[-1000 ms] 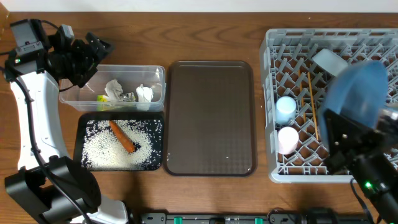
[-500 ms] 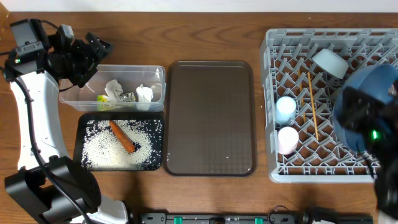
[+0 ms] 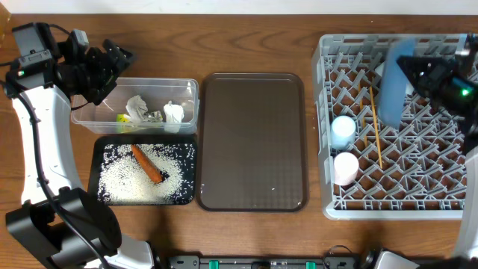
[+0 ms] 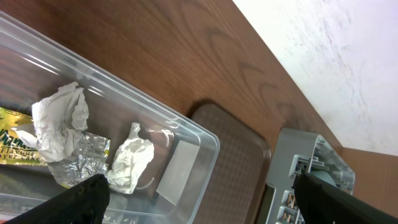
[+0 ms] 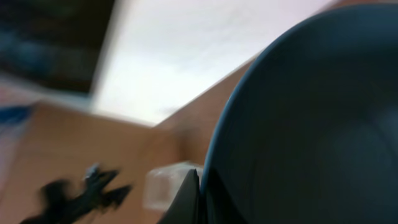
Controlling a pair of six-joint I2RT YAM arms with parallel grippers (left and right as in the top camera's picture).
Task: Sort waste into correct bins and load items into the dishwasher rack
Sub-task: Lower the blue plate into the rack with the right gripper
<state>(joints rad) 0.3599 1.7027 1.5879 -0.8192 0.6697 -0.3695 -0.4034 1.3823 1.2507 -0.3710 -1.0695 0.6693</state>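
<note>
To tilt the plate (image 3: 391, 84) flatter onto open slots beside the cups, my right gripper should move back and down first, since the white bowl occupies the rack's back.
My right gripper (image 3: 427, 75) is shut on the dark-blue plate (image 3: 391, 84) and holds it on edge over the back of the grey dishwasher rack (image 3: 326, 112). The plate fills the right part of the right wrist view (image 5: 311, 124), the background blurred. The rack holds a light-blue cup (image 3: 343, 128), a pinkish-white cup (image 3: 345, 166) and chopsticks (image 3: 376, 127); the plate mostly hides the white bowl. My left gripper (image 3: 112, 63) is open and empty above the clear tub (image 3: 82, 117), which holds napkins (image 4: 65, 118) and the wrapper (image 4: 15, 149). The black tray (image 3: 95, 173) holds rice (image 3: 131, 183) and the carrot (image 3: 148, 164).
The large brown serving tray (image 3: 254, 142) lies bare between the bins and the rack. The wooden table's back edge meets a white wall (image 4: 348, 68).
My right arm has swung the plate from the rack's front right up to its back middle and turned it from flat-facing to edge-on. The left arm has not moved.
</note>
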